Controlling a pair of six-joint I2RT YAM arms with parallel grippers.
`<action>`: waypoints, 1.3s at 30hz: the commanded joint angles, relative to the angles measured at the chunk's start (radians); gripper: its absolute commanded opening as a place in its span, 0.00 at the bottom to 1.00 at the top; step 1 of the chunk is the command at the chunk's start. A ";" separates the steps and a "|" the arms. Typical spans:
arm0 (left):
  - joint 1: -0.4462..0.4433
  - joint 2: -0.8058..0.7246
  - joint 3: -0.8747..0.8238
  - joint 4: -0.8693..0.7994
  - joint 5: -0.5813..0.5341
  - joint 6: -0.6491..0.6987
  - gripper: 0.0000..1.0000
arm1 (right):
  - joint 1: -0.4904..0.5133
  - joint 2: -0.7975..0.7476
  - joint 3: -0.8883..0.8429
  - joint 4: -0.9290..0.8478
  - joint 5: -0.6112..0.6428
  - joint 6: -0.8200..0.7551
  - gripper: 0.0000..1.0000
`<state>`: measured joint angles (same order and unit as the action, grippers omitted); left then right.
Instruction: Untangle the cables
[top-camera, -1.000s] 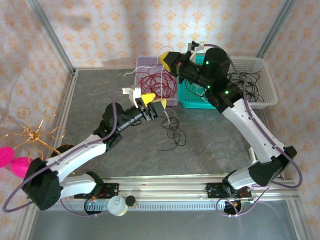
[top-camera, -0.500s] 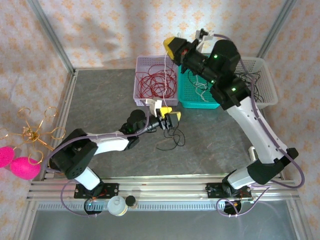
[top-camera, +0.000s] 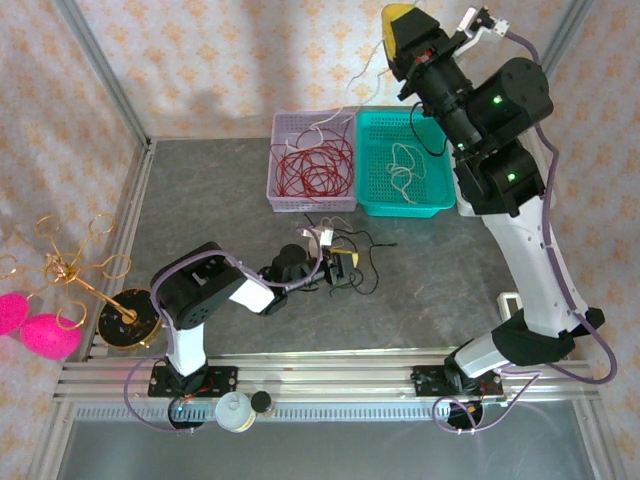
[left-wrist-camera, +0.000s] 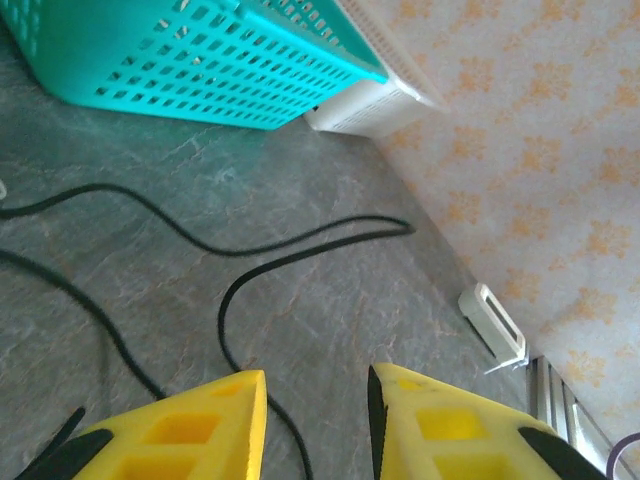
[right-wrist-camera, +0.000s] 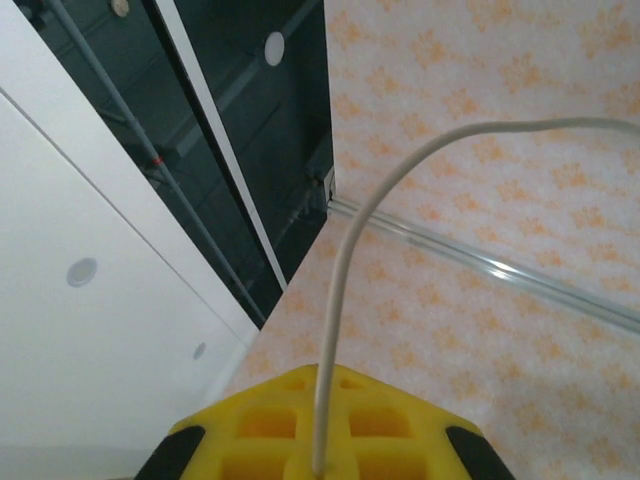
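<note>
I will next move my right gripper down over the teal basket below it and let go of the white cable there, because another white cable is already inside.
A black cable (top-camera: 360, 262) sprawls loose on the grey table; in the left wrist view its strand (left-wrist-camera: 232, 300) runs down between my yellow fingers. My left gripper (top-camera: 340, 268) (left-wrist-camera: 317, 385) sits low over it, jaws apart, the gap far wider than the strand. Raised high at the back, my right gripper (top-camera: 405, 25) (right-wrist-camera: 320, 470) is shut on a white cable (right-wrist-camera: 345, 260), which trails down (top-camera: 330, 125) to the lilac basket (top-camera: 280, 195). Red cables (top-camera: 312, 170) lie coiled in that basket. Another white cable (top-camera: 403, 170) lies in the teal basket (top-camera: 440, 205).
A gold wire stand (top-camera: 75, 270) on a black base (top-camera: 125, 320) and pink balls (top-camera: 30, 325) sit at the left edge. A white basket (left-wrist-camera: 370, 100) stands to the right of the teal basket (left-wrist-camera: 200, 70). Metal frame posts border the table.
My right gripper rose up and back, pulling the white cable out of the pile. The left arm folded down to the table over the black cable, its jaws narrowing.
</note>
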<state>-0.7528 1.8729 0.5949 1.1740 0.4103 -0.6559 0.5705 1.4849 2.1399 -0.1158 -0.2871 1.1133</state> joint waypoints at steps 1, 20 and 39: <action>0.000 0.001 -0.030 0.117 -0.013 -0.031 0.31 | -0.019 0.009 0.023 0.023 0.042 -0.043 0.00; -0.055 -0.467 -0.173 -0.271 -0.117 0.029 0.51 | -0.391 0.163 -0.136 -0.172 -0.137 -0.247 0.00; -0.063 -0.828 -0.176 -0.693 -0.242 0.020 0.55 | -0.455 0.483 -0.489 -0.125 -0.088 -0.470 0.08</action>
<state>-0.8055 1.0485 0.4160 0.5255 0.1959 -0.6353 0.1135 1.9545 1.6630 -0.2665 -0.4294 0.6918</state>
